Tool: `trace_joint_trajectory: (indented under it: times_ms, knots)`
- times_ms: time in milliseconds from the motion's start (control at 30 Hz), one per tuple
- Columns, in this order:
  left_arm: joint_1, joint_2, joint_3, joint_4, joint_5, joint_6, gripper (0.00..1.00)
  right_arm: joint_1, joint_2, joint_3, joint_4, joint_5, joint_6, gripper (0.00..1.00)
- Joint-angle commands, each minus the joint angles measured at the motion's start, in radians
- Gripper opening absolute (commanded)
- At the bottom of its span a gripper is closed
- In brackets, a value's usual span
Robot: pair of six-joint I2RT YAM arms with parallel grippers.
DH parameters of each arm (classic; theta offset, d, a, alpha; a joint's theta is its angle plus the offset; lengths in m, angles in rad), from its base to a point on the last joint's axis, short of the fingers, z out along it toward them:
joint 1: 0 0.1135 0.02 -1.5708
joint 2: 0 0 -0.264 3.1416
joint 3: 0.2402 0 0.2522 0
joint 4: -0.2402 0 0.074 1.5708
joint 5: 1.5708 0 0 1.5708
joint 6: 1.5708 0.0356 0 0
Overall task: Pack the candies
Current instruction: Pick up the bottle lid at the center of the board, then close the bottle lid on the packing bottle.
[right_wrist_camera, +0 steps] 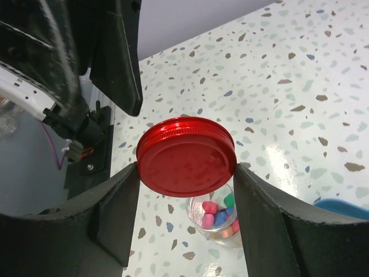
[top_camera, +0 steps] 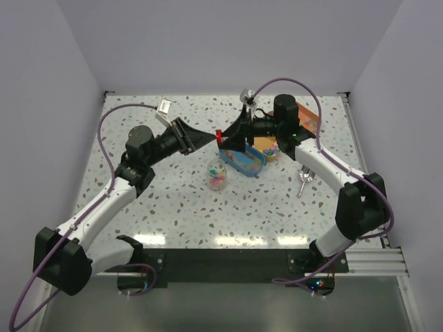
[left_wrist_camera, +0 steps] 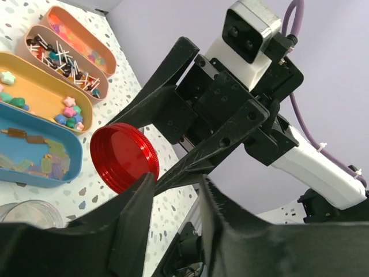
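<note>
The jar stands below my right gripper, toward my base, so the gripper will tilt, move back and down onto the jar's opening (top_camera: 217, 168) (right_wrist_camera: 210, 206) and release the lid.
My right gripper (right_wrist_camera: 185, 170) is shut on a red round lid (right_wrist_camera: 185, 156), with one finger on each side of its rim. It holds the lid in the air above a small clear jar (right_wrist_camera: 216, 216) that has several candies (right_wrist_camera: 218, 212) in it, pink, blue and green. My left gripper (left_wrist_camera: 177, 180) is open with nothing between its fingers, and one fingertip sits right by the red lid (left_wrist_camera: 124, 157). In the top view both grippers meet at the lid (top_camera: 219, 136), behind the jar (top_camera: 217, 174).
Oval tins lie side by side: blue (left_wrist_camera: 34, 153), yellow (left_wrist_camera: 40, 92), beige (left_wrist_camera: 63, 57) and orange (left_wrist_camera: 81, 34), all holding sweets. A silver scoop (top_camera: 303, 181) lies on the table to the right. The right arm (left_wrist_camera: 311, 167) fills the space ahead of my left wrist.
</note>
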Motion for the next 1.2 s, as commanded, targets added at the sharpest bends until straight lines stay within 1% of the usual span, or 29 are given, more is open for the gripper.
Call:
trace_joint_trajectory:
  times_ms: [0, 33, 67, 100, 133, 167, 200, 233, 267, 333, 367, 400, 433, 467, 633, 700, 733, 767, 800, 833, 867, 1033, 1100, 1167]
  knots:
    - [0.021, -0.048, 0.006, -0.025, -0.022, 0.079, 0.45, -0.001, -0.018, 0.083, -0.253, 0.069, -0.169, 0.08]
    - [0.022, -0.065, 0.013, -0.050, -0.037, 0.103, 0.47, 0.002, -0.012, 0.095, -0.301, 0.085, -0.214, 0.08]
    - [0.022, -0.074, 0.019, -0.108, -0.080, 0.130, 0.50, 0.004, -0.009, 0.120, -0.344, 0.118, -0.237, 0.08]
    - [0.022, -0.085, 0.031, -0.139, -0.107, 0.196, 0.58, 0.012, -0.007, 0.132, -0.383, 0.146, -0.255, 0.07]
    - [0.022, -0.109, 0.036, -0.203, -0.138, 0.228, 0.62, 0.016, -0.007, 0.144, -0.466, 0.173, -0.290, 0.07]
    - [0.022, -0.121, 0.039, -0.232, -0.210, 0.264, 0.66, 0.024, 0.002, 0.178, -0.512, 0.236, -0.310, 0.07]
    - [0.022, -0.135, 0.039, -0.260, -0.251, 0.337, 0.74, 0.045, 0.008, 0.201, -0.564, 0.275, -0.332, 0.07]
    - [0.022, -0.166, 0.031, -0.312, -0.296, 0.371, 0.77, 0.056, 0.017, 0.250, -0.670, 0.311, -0.378, 0.07]
    - [0.022, -0.180, 0.016, -0.324, -0.377, 0.437, 0.81, 0.082, 0.039, 0.276, -0.718, 0.395, -0.395, 0.07]
    - [0.022, -0.222, -0.010, -0.392, -0.455, 0.489, 0.85, 0.114, 0.065, 0.327, -0.848, 0.489, -0.433, 0.07]
    - [0.022, -0.236, -0.024, -0.407, -0.506, 0.511, 0.85, 0.130, 0.079, 0.378, -0.890, 0.532, -0.442, 0.07]
    - [0.022, -0.247, -0.035, -0.422, -0.552, 0.550, 0.86, 0.162, 0.111, 0.405, -0.925, 0.621, -0.450, 0.07]
    - [0.022, -0.266, -0.050, -0.452, -0.575, 0.569, 0.86, 0.177, 0.125, 0.452, -0.988, 0.657, -0.459, 0.07]
    - [0.022, -0.272, -0.056, -0.470, -0.612, 0.586, 0.87, 0.192, 0.141, 0.475, -1.016, 0.686, -0.464, 0.07]
    - [0.022, -0.313, -0.044, -0.571, -0.690, 0.695, 0.90, 0.283, 0.256, 0.653, -1.221, 0.885, -0.475, 0.07]
    - [0.022, -0.329, -0.056, -0.581, -0.742, 0.738, 0.92, 0.321, 0.292, 0.702, -1.270, 0.930, -0.472, 0.07]
    - [0.022, -0.345, -0.062, -0.579, -0.761, 0.753, 0.93, 0.334, 0.327, 0.729, -1.322, 0.954, -0.472, 0.07]
    - [0.022, -0.355, -0.072, -0.576, -0.791, 0.768, 0.95, 0.344, 0.349, 0.782, -1.348, 1.006, -0.472, 0.07]
    - [0.022, -0.361, -0.091, -0.568, -0.802, 0.794, 0.95, 0.367, 0.367, 0.811, -1.376, 1.037, -0.475, 0.07]
    - [0.022, -0.373, -0.102, -0.549, -0.815, 0.807, 0.96, 0.378, 0.405, 0.862, -1.426, 1.045, -0.478, 0.07]
    - [0.022, -0.379, -0.116, -0.536, -0.833, 0.818, 0.96, 0.386, 0.419, 0.880, -1.442, 1.085, -0.481, 0.07]
    - [0.022, -0.408, -0.213, -0.444, -0.871, 0.853, 0.99, 0.429, 0.479, 0.985, -1.520, 1.125, -0.490, 0.07]
    - [0.024, -0.404, -0.211, -0.455, -0.893, 0.867, 0.99, 0.446, 0.497, 0.999, -1.540, 1.143, -0.495, 0.08]
    - [0.024, -0.401, -0.207, -0.466, -0.965, 0.865, 1.00, 0.458, 0.507, 1.002, -1.545, 1.146, -0.496, 0.08]
